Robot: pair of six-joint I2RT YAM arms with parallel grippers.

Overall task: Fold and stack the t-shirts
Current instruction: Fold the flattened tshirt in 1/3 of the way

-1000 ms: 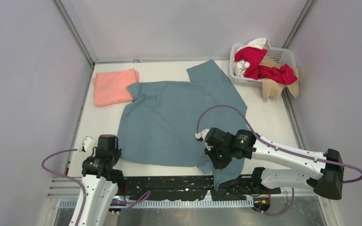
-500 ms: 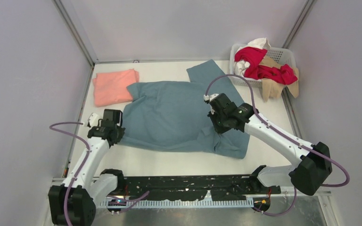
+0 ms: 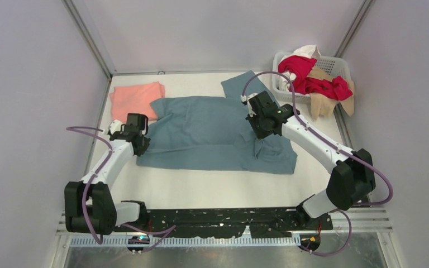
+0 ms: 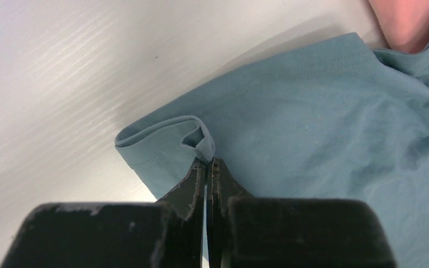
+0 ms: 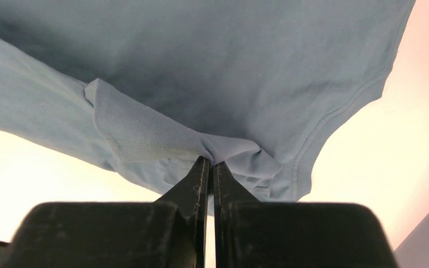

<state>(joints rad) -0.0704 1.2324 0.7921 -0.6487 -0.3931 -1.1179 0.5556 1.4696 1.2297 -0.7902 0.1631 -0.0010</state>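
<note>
The bunched fold is still crumpled, so my right gripper needs to pull it outward onto smooth blue-grey cloth (image 3: 242, 120) (image 5: 212, 95) and let it go.
The large blue-grey t-shirt (image 3: 206, 134) lies across the middle of the table, only a strip along its near edge folded up over the rest. My left gripper (image 3: 139, 142) is shut on its left hem corner (image 4: 201, 146). My right gripper (image 3: 260, 131) is shut on a bunched fold of the same shirt (image 5: 223, 148) at its right side. A folded salmon-pink t-shirt (image 3: 134, 102) lies at the far left, partly under the blue one; its edge shows in the left wrist view (image 4: 408, 22). Red (image 3: 313, 84), white and tan t-shirts (image 3: 327, 100) fill the basket.
The white lattice basket (image 3: 341, 66) stands at the far right corner, with cloth hanging over its front. Grey walls close in the table on three sides. Bare white table (image 3: 201, 190) runs between the shirt and the arm bases.
Both grippers have carried the blue shirt's near edge away from the bases toward the far side, folding the shirt over itself. Both arms are now bent at the elbow.
</note>
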